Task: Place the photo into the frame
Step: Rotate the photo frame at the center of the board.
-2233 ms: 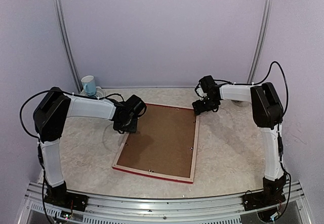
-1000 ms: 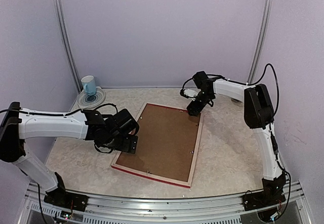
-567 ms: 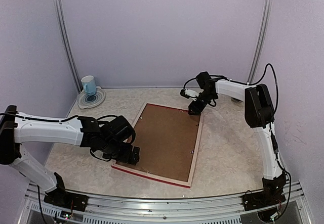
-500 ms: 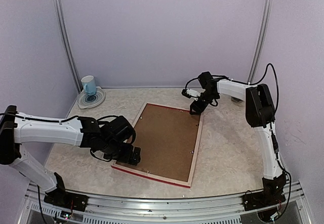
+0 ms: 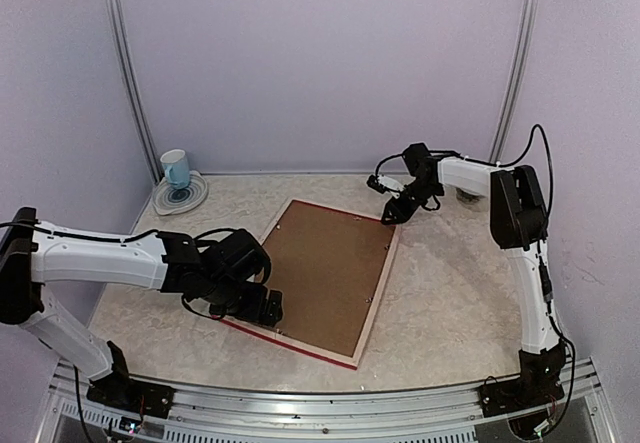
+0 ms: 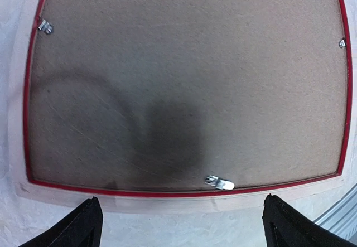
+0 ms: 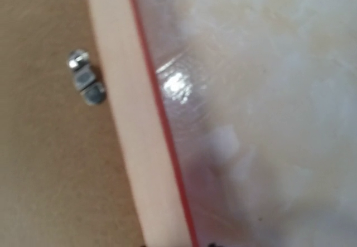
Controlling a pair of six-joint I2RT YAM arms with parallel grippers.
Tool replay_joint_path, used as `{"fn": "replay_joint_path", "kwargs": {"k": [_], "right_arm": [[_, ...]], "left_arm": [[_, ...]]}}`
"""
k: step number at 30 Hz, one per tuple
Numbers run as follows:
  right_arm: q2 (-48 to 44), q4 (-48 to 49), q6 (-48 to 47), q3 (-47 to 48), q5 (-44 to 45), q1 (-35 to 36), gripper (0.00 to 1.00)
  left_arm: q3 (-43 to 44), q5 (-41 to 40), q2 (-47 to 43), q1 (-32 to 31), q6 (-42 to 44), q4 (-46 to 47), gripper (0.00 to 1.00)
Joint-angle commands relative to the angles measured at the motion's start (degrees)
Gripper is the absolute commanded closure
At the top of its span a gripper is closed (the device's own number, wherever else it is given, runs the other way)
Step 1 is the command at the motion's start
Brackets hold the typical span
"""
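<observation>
The frame lies crooked, so my right gripper next draws its far bar's end back onto the bare tabletop beside the frame and releases it.
The frame (image 5: 377,295) lies face down on the table, pale wood rails up, with a thin red line round the brown backing board (image 5: 320,273). The photo is out of view. My left gripper (image 5: 262,308) hovers at the frame's near left corner. It is open, its black fingertips (image 6: 83,227) standing wide apart over the near rail (image 6: 167,202) and a metal clip (image 6: 219,183). My right gripper (image 5: 393,213) is at the far right corner. Its tips barely show at the bottom of the right wrist view, one on each side of the pale rail (image 7: 134,146).
A blue and white mug (image 5: 175,168) stands on a patterned plate (image 5: 182,196) at the back left. Another metal clip (image 7: 86,82) sits on the backing board beside the right rail. Marbled table (image 5: 450,293) surrounds the frame. An aluminium rail (image 5: 320,403) runs along the near edge.
The right gripper has closed on the far right rail and drawn right. The frame has turned, its near end swinging left. The left gripper slid along to the near left corner.
</observation>
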Motion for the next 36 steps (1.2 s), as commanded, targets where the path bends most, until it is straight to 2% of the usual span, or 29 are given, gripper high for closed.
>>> {"fn": "replay_joint_path", "kwargs": {"k": [1, 5, 8, 12, 18, 22, 27, 31, 32, 34, 36], "right_arm": [[-0.5, 0.8, 8.0, -2.9, 2.3, -1.5, 0.93], [-6.0, 5.7, 15.3, -10.8, 3.4, -3.2, 0.93], [-11.8, 10.2, 20.8, -20.2, 2.9, -3.3, 0.92], [-18.1, 13.8, 27.7, -30.1, 2.8, -1.2, 0.92], [-25.5, 12.9, 35.5, -40.2, 12.3, 4.6, 0.91], [-30.1, 14.6, 41.5, -46.9, 13.6, 6.2, 0.9], [-34.6, 17.4, 44.6, -52.3, 15.0, 6.7, 0.84], [-35.6, 17.2, 43.7, -50.7, 14.6, 6.7, 0.72], [-35.3, 16.8, 43.3, -49.5, 14.8, 6.7, 0.63], [-35.3, 16.6, 42.0, -47.5, 15.2, 6.6, 0.35], [-36.0, 17.9, 40.6, -46.7, 15.1, 6.7, 0.11]], "left_arm": [[2.3, -3.6, 0.9, -0.1, 0.3, -0.5, 0.01], [3.9, -4.7, 1.6, 1.2, 1.6, -0.6, 0.01], [5.2, -6.2, 1.5, 3.1, 2.4, -0.8, 0.01], [6.3, -7.5, 0.7, 8.1, 3.3, -0.5, 0.01], [5.6, -7.5, -0.7, 14.5, 4.4, 2.9, 0.01], [4.4, -7.7, 1.0, 16.9, 4.7, 4.5, 0.01], [2.6, -8.7, 2.4, 17.9, 4.1, 6.5, 0.01], [1.7, -9.5, 1.7, 19.1, 3.6, 7.4, 0.01], [1.5, -9.9, 1.2, 19.4, 3.5, 7.6, 0.01], [1.1, -10.2, 0.4, 20.1, 3.7, 8.3, 0.01], [0.5, -10.8, -0.8, 20.8, 3.7, 8.8, 0.01]]}}
